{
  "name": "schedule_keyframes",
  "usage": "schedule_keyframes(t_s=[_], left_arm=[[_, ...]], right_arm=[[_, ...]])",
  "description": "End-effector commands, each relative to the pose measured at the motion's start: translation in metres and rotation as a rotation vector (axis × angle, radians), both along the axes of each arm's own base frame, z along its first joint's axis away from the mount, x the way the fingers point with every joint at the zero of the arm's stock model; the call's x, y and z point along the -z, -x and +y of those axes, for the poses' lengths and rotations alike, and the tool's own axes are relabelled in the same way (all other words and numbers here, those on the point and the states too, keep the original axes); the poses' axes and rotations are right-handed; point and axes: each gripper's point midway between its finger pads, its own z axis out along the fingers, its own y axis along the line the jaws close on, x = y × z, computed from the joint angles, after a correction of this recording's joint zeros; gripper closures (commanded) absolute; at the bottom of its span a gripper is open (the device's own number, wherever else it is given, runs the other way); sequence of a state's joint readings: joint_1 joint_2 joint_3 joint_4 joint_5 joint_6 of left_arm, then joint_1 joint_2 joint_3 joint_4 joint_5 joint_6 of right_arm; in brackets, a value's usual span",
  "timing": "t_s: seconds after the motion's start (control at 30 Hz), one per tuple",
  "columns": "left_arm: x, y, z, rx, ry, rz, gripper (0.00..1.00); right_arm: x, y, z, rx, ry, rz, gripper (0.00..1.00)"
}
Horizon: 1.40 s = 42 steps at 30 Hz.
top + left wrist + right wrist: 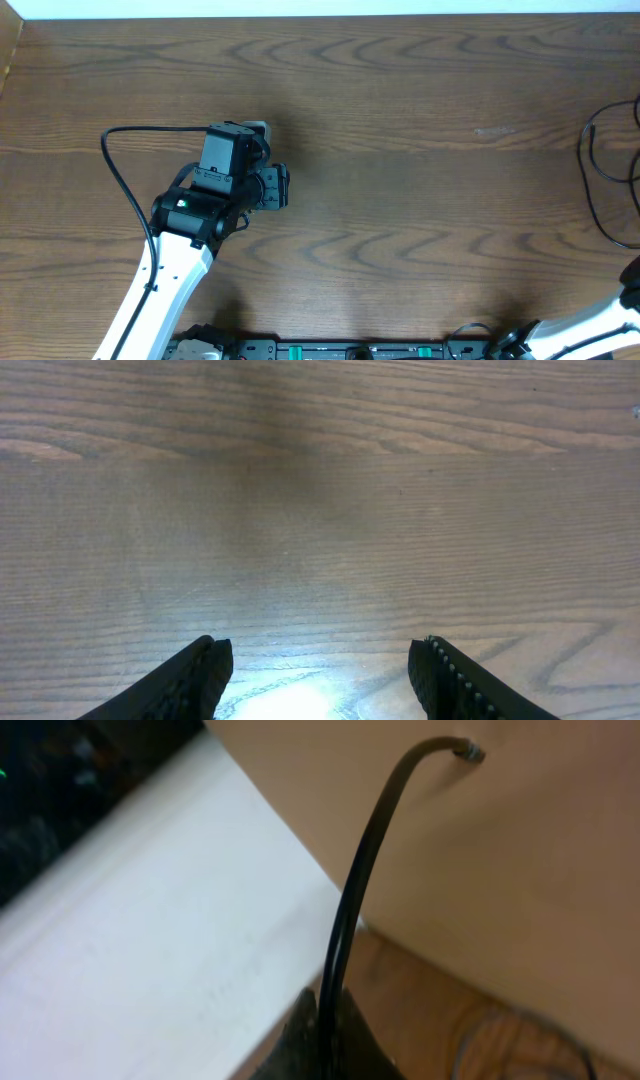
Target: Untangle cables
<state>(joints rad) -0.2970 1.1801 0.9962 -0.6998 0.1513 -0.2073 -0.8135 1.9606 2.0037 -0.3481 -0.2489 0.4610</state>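
The black cable in my right gripper is above the loose loops (614, 196) (503, 1042), so the gripper swings outward and tips down toward the wood by them next.
Thin black cables (597, 180) lie in loose loops at the table's right edge in the overhead view. In the right wrist view my right gripper (330, 1012) is shut on a black cable (365, 870) that rises from between the fingers and curves to a small plug end (466, 751). Faint cable loops (500, 1030) lie on the wood below. My left gripper (280, 187) hovers over the left-middle of the table, far from the cables. Its fingers (205, 670) stand open over bare wood in the left wrist view, with nothing between them.
The left arm's own thick black cable (118, 170) loops out to its left. The right arm (600, 325) enters at the bottom right corner. A black base rail (330, 351) runs along the front edge. A white surface (150, 940) and a tan panel (520, 870) fill the right wrist view.
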Motion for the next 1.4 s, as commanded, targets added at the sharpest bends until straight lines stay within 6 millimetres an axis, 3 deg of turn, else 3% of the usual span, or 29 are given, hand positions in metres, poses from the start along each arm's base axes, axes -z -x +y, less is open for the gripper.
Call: schedule_keyframes(t_s=[0.0, 0.17, 0.27, 0.3, 0.33, 0.43, 0.57, 0.67, 0.77, 0.8, 0.83, 0.9, 1.03, 1.17, 1.27, 1.37], left_arm=[[-0.005, -0.003, 0.001, 0.005, -0.004, -0.012, 0.37], [-0.005, -0.002, -0.004, 0.02, 0.016, -0.009, 0.37], [-0.005, -0.002, -0.004, 0.02, 0.016, -0.009, 0.37], [-0.005, -0.002, -0.004, 0.02, 0.016, -0.009, 0.37], [-0.005, -0.002, -0.004, 0.02, 0.016, -0.009, 0.37], [-0.006, -0.002, -0.004, 0.02, 0.016, -0.011, 0.33], [-0.005, -0.002, -0.004, 0.02, 0.016, -0.01, 0.33], [-0.006, -0.003, -0.004, 0.019, 0.016, -0.012, 0.33], [-0.006, -0.003, -0.004, 0.019, 0.017, -0.013, 0.33], [-0.006, -0.003, -0.004, 0.02, 0.017, -0.013, 0.33], [-0.006, -0.003, -0.004, 0.02, 0.017, -0.013, 0.32], [-0.006, -0.003, -0.004, 0.02, 0.017, -0.013, 0.32], [-0.006, -0.003, -0.004, 0.02, 0.017, -0.013, 0.29], [-0.006, -0.003, -0.004, 0.02, 0.017, -0.013, 0.29], [-0.006, -0.003, -0.004, 0.02, 0.017, -0.013, 0.29], [-0.006, -0.003, -0.004, 0.019, 0.017, -0.013, 0.29]], right_arm=[[0.049, -0.015, -0.004, -0.08, -0.137, 0.049, 0.99], [0.128, -0.019, -0.001, -0.111, -0.321, 0.173, 0.99], [0.168, -0.017, 0.001, -0.118, -0.41, 0.233, 0.99], [0.172, -0.019, 0.003, -0.13, -0.421, 0.232, 0.99], [0.174, -0.021, 0.003, -0.148, -0.423, 0.224, 0.99], [0.133, -0.045, 0.006, -0.281, -0.311, 0.093, 0.99], [0.105, -0.045, -0.015, -0.191, -0.167, 0.106, 0.99], [0.109, -0.042, -0.027, -0.132, -0.143, 0.128, 0.99], [0.128, -0.04, -0.037, -0.121, -0.168, 0.144, 0.97], [0.132, -0.04, -0.038, -0.12, -0.171, 0.146, 0.89], [0.137, -0.041, -0.04, -0.125, -0.174, 0.146, 0.56], [0.142, -0.044, -0.04, -0.144, -0.165, 0.147, 0.01], [0.149, -0.051, -0.029, -0.155, -0.185, 0.165, 0.01], [0.175, -0.041, -0.011, -0.131, -0.35, 0.228, 0.01], [0.204, -0.025, 0.016, -0.139, -0.484, 0.347, 0.01], [0.242, 0.008, 0.067, -0.119, -0.674, 0.577, 0.01]])
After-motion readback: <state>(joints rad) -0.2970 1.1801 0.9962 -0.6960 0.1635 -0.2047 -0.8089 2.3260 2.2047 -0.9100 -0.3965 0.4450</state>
